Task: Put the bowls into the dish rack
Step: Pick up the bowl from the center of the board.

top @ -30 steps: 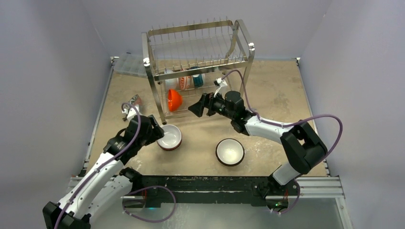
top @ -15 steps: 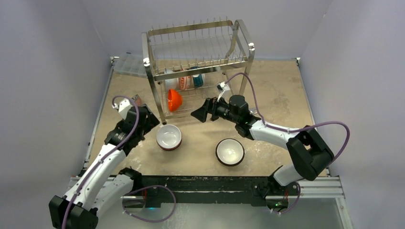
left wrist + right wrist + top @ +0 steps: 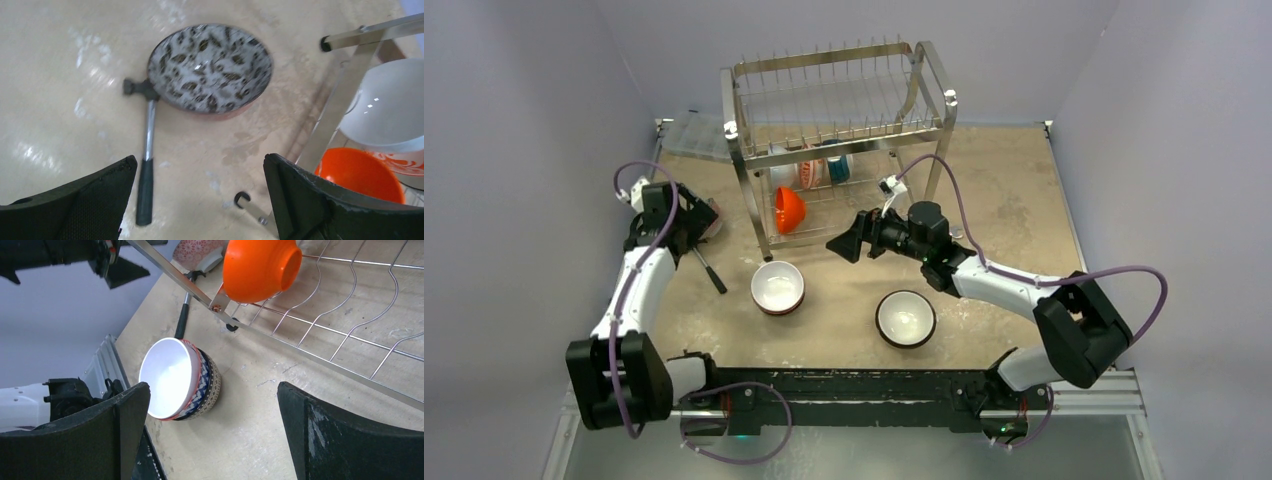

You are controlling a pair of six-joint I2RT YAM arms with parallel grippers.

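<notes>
The left gripper moves down and outward onto the rack-side rim (image 3: 718, 209) (image 3: 270, 75) of the brown-patterned bowl next, as the hammer crowds the bowl's other side.
The dish rack (image 3: 834, 110) stands at the back, with an orange bowl (image 3: 789, 208) and a few more bowls (image 3: 809, 165) in its lower tier. On the table sit two white-inside bowls, one near the rack (image 3: 778, 286) and one nearer the front (image 3: 906, 317). My left gripper (image 3: 199, 165) is open and empty above the table, just short of a brown-patterned bowl (image 3: 210, 67) left of the rack leg (image 3: 340, 107). My right gripper (image 3: 212, 390) is open and empty in front of the rack, with the orange bowl (image 3: 260, 267) above it and the nearer white-inside bowl (image 3: 177, 380) ahead.
A small hammer (image 3: 146, 165) lies beside the patterned bowl, its handle towards my left gripper. A clear plastic box (image 3: 694, 135) sits at the back left corner. Grey walls close in the table on three sides.
My left gripper opened wider, left the rim of the white-inside bowl and swung back-left to the patterned bowl. The right arm edged slightly to the right.
</notes>
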